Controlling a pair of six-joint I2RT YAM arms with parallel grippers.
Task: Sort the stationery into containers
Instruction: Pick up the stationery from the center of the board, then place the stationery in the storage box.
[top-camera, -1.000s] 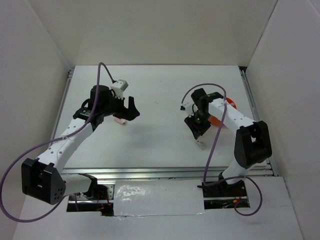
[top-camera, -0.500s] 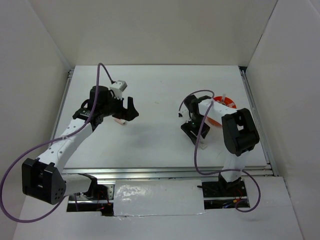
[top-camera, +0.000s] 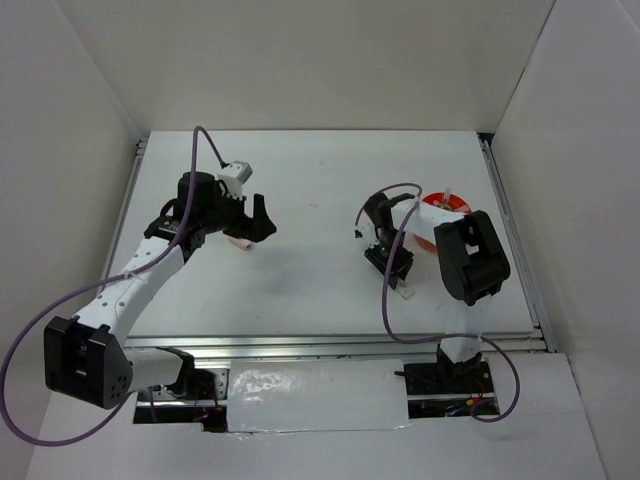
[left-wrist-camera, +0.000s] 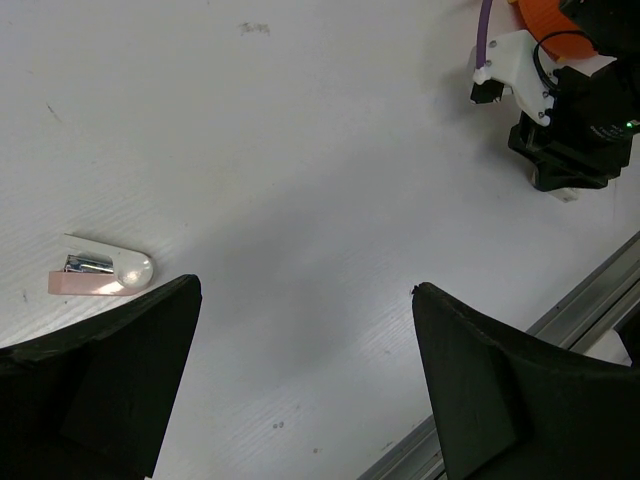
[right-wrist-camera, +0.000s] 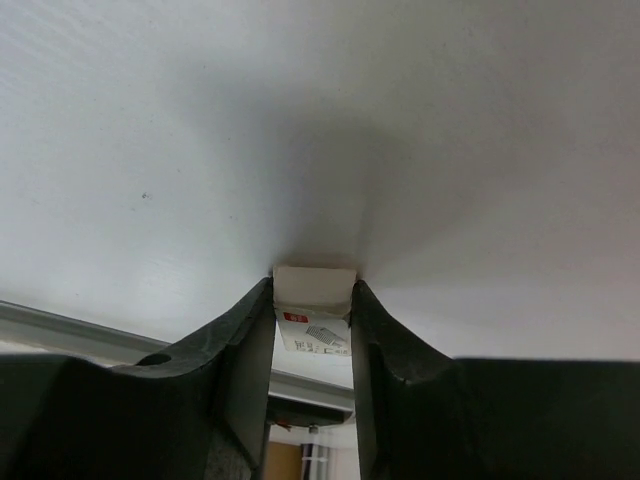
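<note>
The robot's right gripper next needs to carry the eraser up over the rim of the orange tub (top-camera: 447, 208) and release it, since the tub stands outward and right in the top view.
My right gripper (top-camera: 396, 272) is shut on a small white eraser block (right-wrist-camera: 314, 305) with a printed label, its end against the white table. The block shows below the fingers in the top view (top-camera: 405, 293). The round orange tub (top-camera: 447, 208) stands just right of that arm, mostly hidden by it. My left gripper (top-camera: 262, 222) is open and empty above the table, its jaws wide apart (left-wrist-camera: 305, 290). A stubby pink and white item (left-wrist-camera: 100, 275) lies on the table beside the left finger and also shows in the top view (top-camera: 240, 243).
White walls enclose the table on the left, back and right. A metal rail (top-camera: 300, 345) runs along the near edge. The right arm's purple cable (top-camera: 395, 300) loops beside its gripper.
The right arm's elbow has swung left, toward the tub, uncovering more of its rim. Its gripper has come down and closed on the white block. The left arm has not moved.
</note>
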